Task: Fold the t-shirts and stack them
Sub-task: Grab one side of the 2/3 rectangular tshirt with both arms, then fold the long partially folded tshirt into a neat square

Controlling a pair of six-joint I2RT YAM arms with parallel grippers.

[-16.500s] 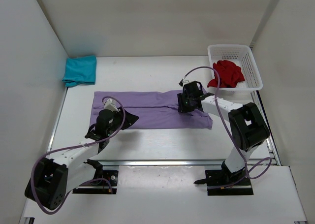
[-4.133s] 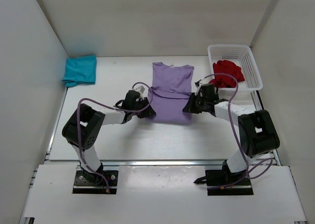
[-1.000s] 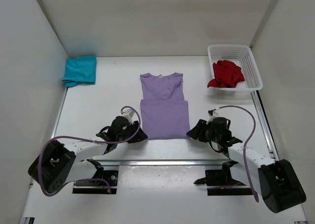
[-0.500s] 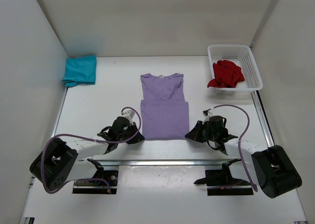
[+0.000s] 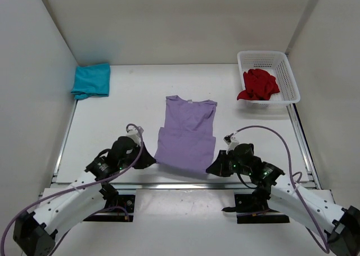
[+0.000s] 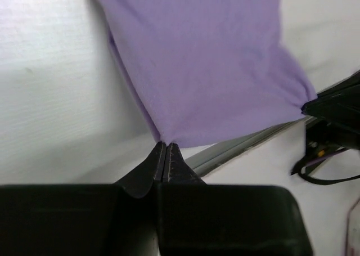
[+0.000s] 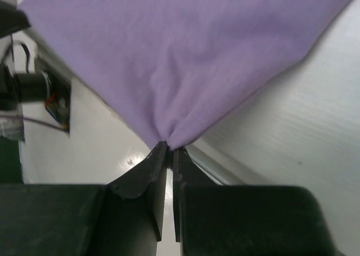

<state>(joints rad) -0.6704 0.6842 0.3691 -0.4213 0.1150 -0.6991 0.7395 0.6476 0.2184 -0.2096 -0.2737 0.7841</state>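
Note:
I will raise my left gripper outward, then lower it and release the hem's corner at the lavender t-shirt's shoulder nearer the teal t-shirt, as that shoulder is outward of my gripper.
The lavender t-shirt (image 5: 187, 133) lies narrowed in the table's middle, collar away from me, its near hem lifted over the front edge. My left gripper (image 5: 151, 161) is shut on the hem's left corner (image 6: 166, 139). My right gripper (image 5: 211, 167) is shut on the hem's right corner (image 7: 169, 139). The shirt stretches taut between them (image 6: 202, 59) (image 7: 185, 53). The teal t-shirt (image 5: 91, 80) lies folded at the back left. The red t-shirt (image 5: 259, 84) sits crumpled in the white mesh basket (image 5: 284, 64) at the back right.
A metal rail (image 5: 180, 185) runs along the table's front edge just under both grippers. White walls close the left, back and right sides. Purple cables loop from both arms.
Both grippers have pulled the shirt's near hem toward me and lifted it; the whole shirt slid nearer, its collar now lower on the table. Both arms drew back.

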